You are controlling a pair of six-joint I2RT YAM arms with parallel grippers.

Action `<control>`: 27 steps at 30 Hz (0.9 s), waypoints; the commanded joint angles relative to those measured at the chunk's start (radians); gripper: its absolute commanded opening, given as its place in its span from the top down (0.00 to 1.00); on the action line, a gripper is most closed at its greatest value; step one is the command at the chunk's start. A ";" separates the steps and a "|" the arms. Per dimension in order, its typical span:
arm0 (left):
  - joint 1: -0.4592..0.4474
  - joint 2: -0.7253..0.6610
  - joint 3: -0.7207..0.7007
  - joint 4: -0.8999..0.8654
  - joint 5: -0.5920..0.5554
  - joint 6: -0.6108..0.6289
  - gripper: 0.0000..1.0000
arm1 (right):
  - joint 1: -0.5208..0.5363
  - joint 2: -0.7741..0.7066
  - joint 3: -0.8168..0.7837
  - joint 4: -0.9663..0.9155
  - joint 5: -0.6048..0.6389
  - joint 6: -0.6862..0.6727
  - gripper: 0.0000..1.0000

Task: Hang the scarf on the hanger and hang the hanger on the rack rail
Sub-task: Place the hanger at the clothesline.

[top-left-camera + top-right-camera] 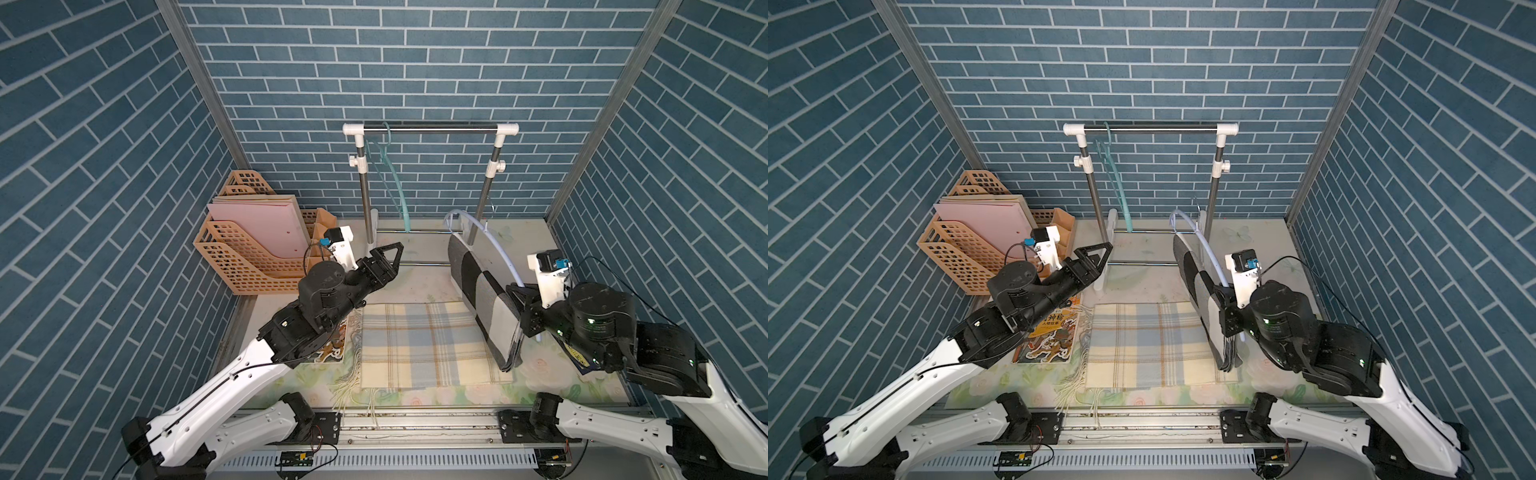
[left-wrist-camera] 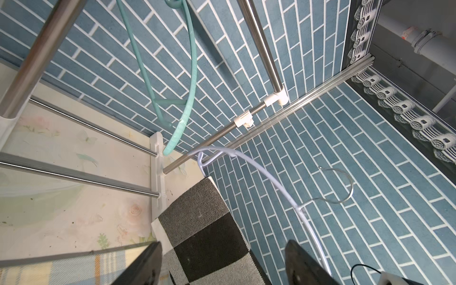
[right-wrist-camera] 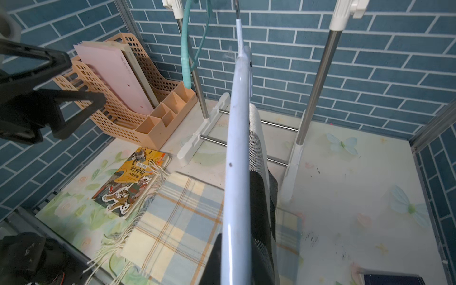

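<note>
The hanger should go up and outward next in my right gripper. Its free hook should go over the rack's top bar (image 1: 476, 128), and my right gripper should then let go of the hanger.
A pale white-blue hanger (image 1: 497, 246) (image 3: 236, 148) is held up in the air over the right side of the table, with my right gripper (image 1: 524, 308) (image 3: 234, 259) shut on its lower end. A black, grey and white checked scarf (image 1: 482, 293) (image 1: 1200, 291) (image 2: 202, 237) is draped over the hanger and hangs down beside it. The hanger's wire hook (image 2: 345, 195) is free of the rack. My left gripper (image 1: 390, 252) (image 2: 223, 244) stands open and empty near the rack's left post, facing the checked scarf.
A blue and cream plaid scarf (image 1: 424, 345) lies flat mid-table. A clothes rack (image 1: 428, 129) at the back carries a teal hanger (image 1: 395, 183). An orange file organiser (image 1: 249, 249) stands back left, with a picture book (image 1: 1050, 332) in front of it.
</note>
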 commanded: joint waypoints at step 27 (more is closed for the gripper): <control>0.007 -0.159 -0.171 -0.019 -0.178 0.171 0.19 | -0.547 0.619 0.609 0.350 -0.305 -0.075 1.00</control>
